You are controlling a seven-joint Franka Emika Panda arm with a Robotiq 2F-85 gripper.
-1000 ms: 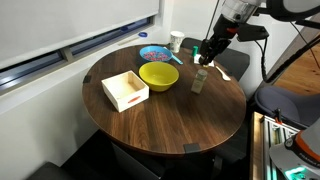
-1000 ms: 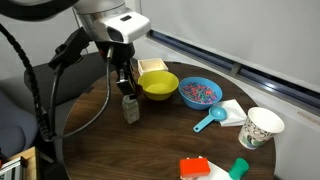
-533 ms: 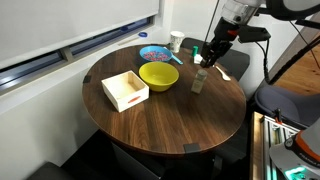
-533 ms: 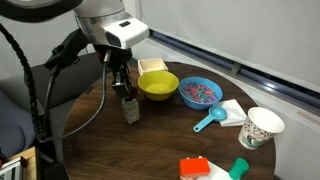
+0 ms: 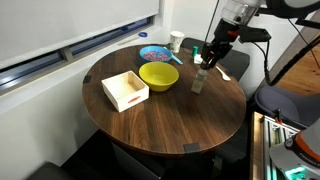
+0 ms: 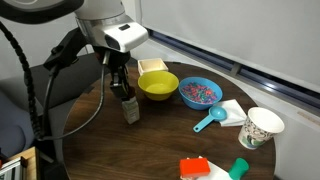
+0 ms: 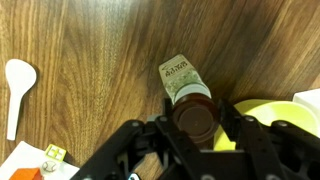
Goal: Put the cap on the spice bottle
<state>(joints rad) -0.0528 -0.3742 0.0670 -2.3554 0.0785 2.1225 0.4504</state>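
My gripper is above the bottle's white neck (image 7: 189, 90), so it needs to move down a little, bring the dark brown cap (image 7: 192, 119) onto that neck and let go of it there.
The spice bottle (image 5: 198, 83) (image 6: 130, 109) stands upright on the round wooden table, next to the yellow bowl (image 5: 158, 75) (image 6: 159, 85). In the wrist view I look down on the bottle (image 7: 178, 76) with its label showing. My gripper (image 7: 193, 122) (image 5: 204, 62) (image 6: 121, 88) is directly above the bottle's neck, shut on the dark brown cap (image 7: 192, 119). The cap sits at the bottle's mouth; whether it is seated there I cannot tell.
A white box (image 5: 125, 90) lies beside the bowl. A blue bowl of sprinkles (image 6: 200, 92), a blue scoop (image 6: 208, 122), a paper cup (image 6: 259, 127) and a white spoon (image 7: 17, 85) are farther along the table. A red and a green object (image 6: 195, 168) lie at its near edge.
The gripper with the cap has come down slightly onto the bottle's top. Nothing else has moved.
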